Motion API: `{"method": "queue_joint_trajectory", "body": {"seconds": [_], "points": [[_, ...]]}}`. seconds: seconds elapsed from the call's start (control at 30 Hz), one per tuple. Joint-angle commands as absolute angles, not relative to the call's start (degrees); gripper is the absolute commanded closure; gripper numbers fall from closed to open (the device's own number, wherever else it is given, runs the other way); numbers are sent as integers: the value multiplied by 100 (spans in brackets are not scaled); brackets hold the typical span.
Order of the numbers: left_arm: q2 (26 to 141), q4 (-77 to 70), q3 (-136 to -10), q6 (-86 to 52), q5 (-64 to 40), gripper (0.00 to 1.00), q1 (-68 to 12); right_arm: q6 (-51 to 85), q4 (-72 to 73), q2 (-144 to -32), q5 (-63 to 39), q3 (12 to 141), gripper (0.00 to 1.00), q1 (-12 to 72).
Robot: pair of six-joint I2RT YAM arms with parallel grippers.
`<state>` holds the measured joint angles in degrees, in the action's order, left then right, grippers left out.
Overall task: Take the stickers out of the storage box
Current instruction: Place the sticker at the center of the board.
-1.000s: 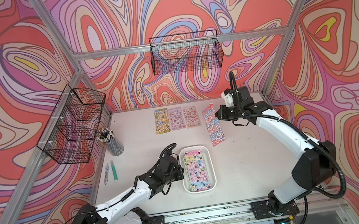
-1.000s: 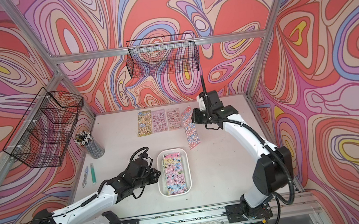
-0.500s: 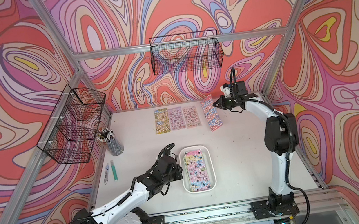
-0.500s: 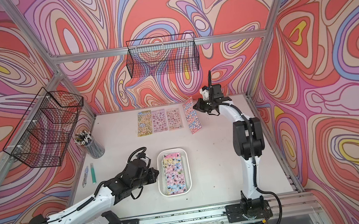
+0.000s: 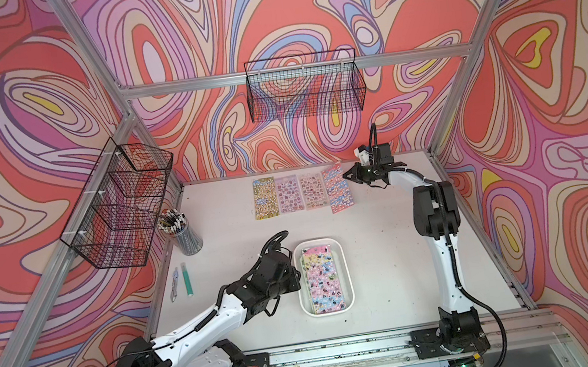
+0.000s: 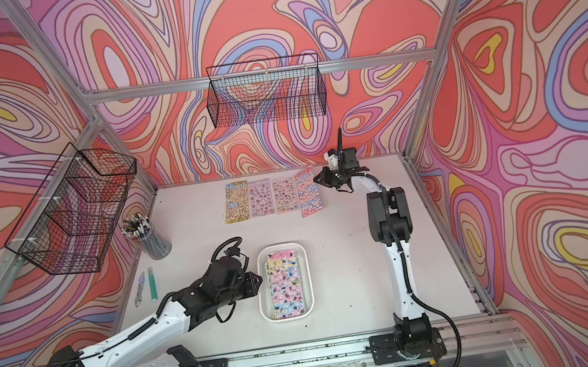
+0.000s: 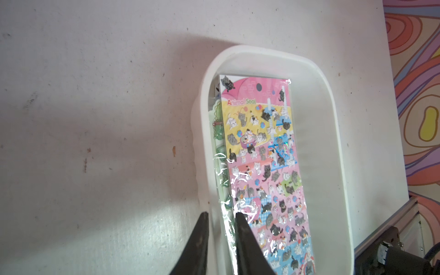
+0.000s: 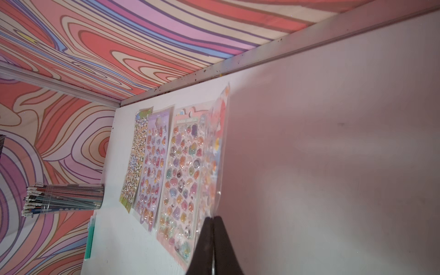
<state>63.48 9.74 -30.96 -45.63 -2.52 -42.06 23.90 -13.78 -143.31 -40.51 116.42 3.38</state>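
Observation:
I need to straighten the slanted red-and-blue sheet with my right gripper, lower it flat onto the tabletop (image 5: 337, 186) (image 8: 232, 176) just below, beside the third sheet, and let go of its edge.
The white storage box (image 5: 345, 262) (image 6: 309, 267) sits at the table's front middle with a stack of stickers (image 5: 322, 281) (image 7: 269, 166) inside, a pink cat sheet on top. My left gripper (image 5: 296, 280) (image 7: 222, 214) straddles the box's left wall (image 7: 202, 166). One finger is outside and the other rests on the stack's edge, and the jaws are slightly open. Three sticker sheets (image 5: 289, 192) lie side by side at the back. My right gripper (image 5: 346, 176) (image 8: 212, 217) is shut on the edge of a fourth red-and-blue sheet (image 5: 337, 186) (image 8: 217, 147) next to them.
A cup of pencils (image 5: 183, 232) stands at the left, with a green pen (image 5: 186, 279) and a small tool lying in front of it. Black wire mesh baskets hang on the back wall (image 5: 305, 90) and the left wall (image 5: 122, 207).
The right arm stretched toward the back wall and brought the red-and-blue sheet down beside the row. The left gripper's jaws parted a little at the box wall.

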Motion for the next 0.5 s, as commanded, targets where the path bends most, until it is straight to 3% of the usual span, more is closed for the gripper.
{"method": "queue_joint_trajectory", "body": {"seconds": [0.0,0.47], "points": [[6455,1152,-3245,-4493,-270,71,-4228,2474,-1055,-14585,-4056,12068,100,255],[6777,1325,-3393,-4392,-381,67,-4226,2260,-1501,-15625,-4089,13352,100,238]]}}
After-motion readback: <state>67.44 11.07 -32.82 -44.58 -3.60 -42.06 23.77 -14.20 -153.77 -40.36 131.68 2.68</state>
